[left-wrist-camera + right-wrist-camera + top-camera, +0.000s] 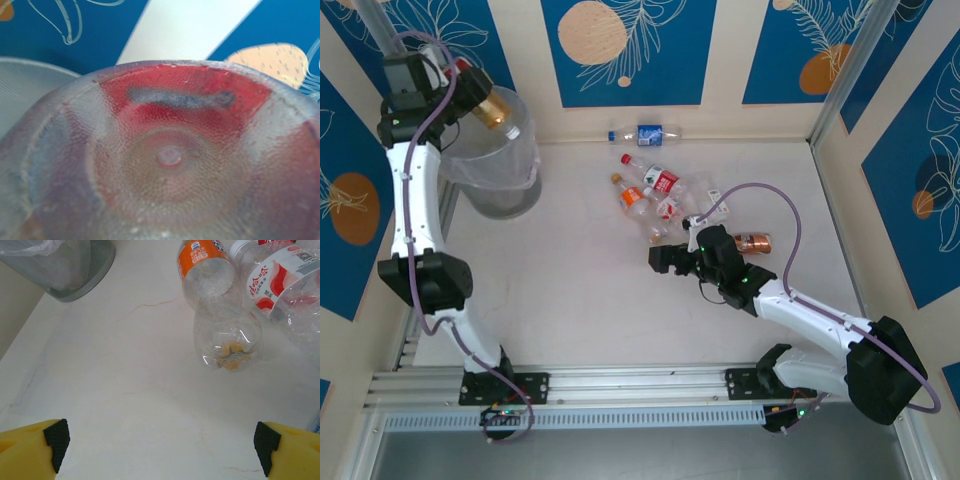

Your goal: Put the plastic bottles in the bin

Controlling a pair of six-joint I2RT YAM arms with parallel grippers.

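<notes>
The bin's opening [482,146] is below, so my left gripper needs to tilt downward to point the slanting bottle into the bin's liner and let it go.
My left gripper [472,88] is raised over the bin [500,165], a round grey wastebasket with a clear liner, and is shut on a plastic bottle [497,108]. That bottle's clear dimpled base with red behind it [170,155] sits right against the left wrist camera. Several bottles lie in a cluster [655,195] mid-table. My right gripper [665,260] is low just in front of them, open with nothing between its fingers [160,440]. Ahead of it lie an orange-labelled bottle [215,295] and a red-and-white-labelled one [280,280].
A blue-labelled bottle [645,134] lies by the back wall. A copper-coloured can [753,243] rests to the right of the right wrist. The bin's mesh wall [65,265] is at the far left in the right wrist view. Bare tabletop [570,280] spreads between bin and cluster.
</notes>
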